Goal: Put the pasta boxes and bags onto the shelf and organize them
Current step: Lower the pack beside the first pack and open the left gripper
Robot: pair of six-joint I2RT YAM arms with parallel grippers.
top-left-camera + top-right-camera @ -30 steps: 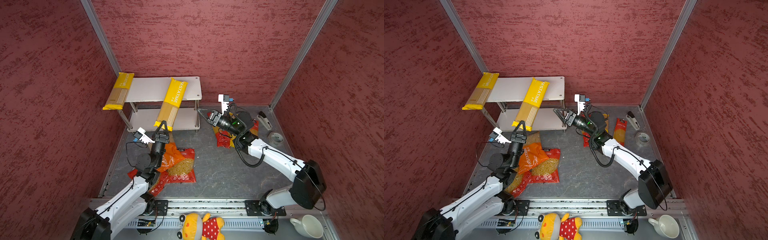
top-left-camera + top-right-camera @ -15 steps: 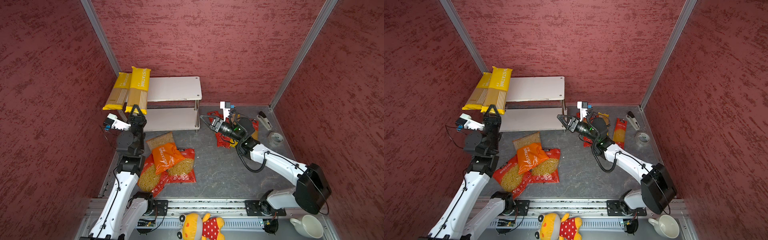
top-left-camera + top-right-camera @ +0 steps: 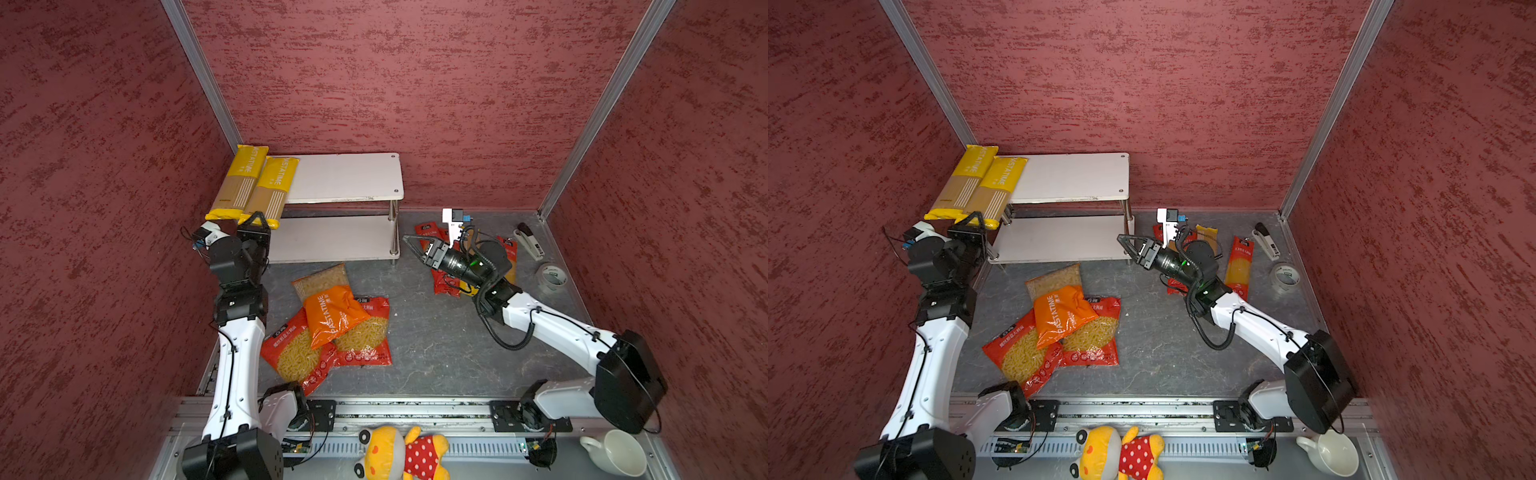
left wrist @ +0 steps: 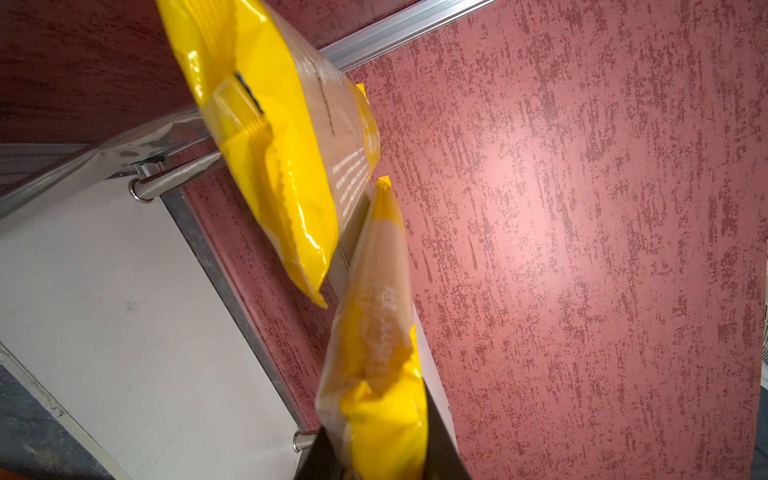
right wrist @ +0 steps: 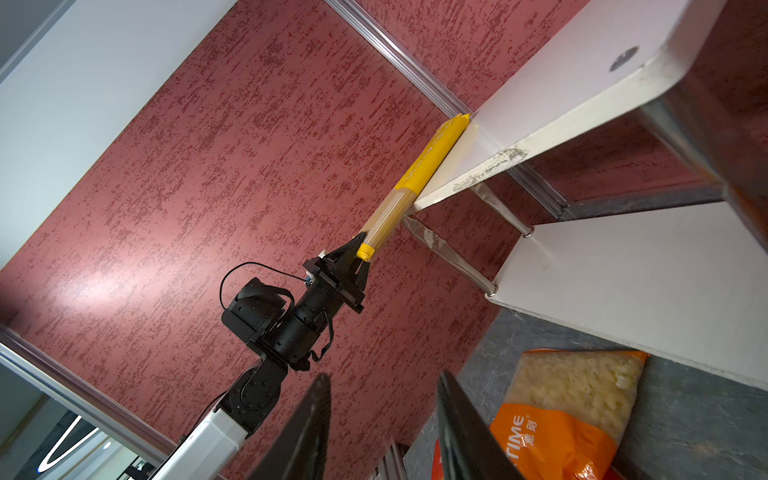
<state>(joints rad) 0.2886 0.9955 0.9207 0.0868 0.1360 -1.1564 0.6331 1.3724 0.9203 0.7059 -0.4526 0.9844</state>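
The held spaghetti packet juts past its neighbour's near end, so next my left gripper will push it farther outward, where the shelf's top board (image 3: 302, 180) lies, and release it.
The shelf (image 3: 345, 178) stands at the back wall. Two yellow pasta bags lie side by side on the left end of its top board, overhanging the front. My left gripper (image 3: 258, 220) is shut on the near end of the right-hand one (image 3: 272, 191), seen close in the left wrist view (image 4: 374, 332). My right gripper (image 3: 409, 245) hangs open and empty by the shelf's right front post. The orange bag (image 3: 332, 311) lies on two red bags (image 3: 295, 353) on the floor. Red pasta bags (image 3: 1239, 266) and a yellow one (image 3: 1206, 232) lie behind the right arm.
A stapler (image 3: 530, 245) and a tape roll (image 3: 550, 276) sit by the right wall. A plush toy (image 3: 399, 453) and a white cup (image 3: 615, 453) lie in front of the base rail. Red walls close in on three sides.
My left arm has swung the held yellow bag from the shelf's middle to the left end, beside the other bag. The right gripper has drawn back a little from the shelf.
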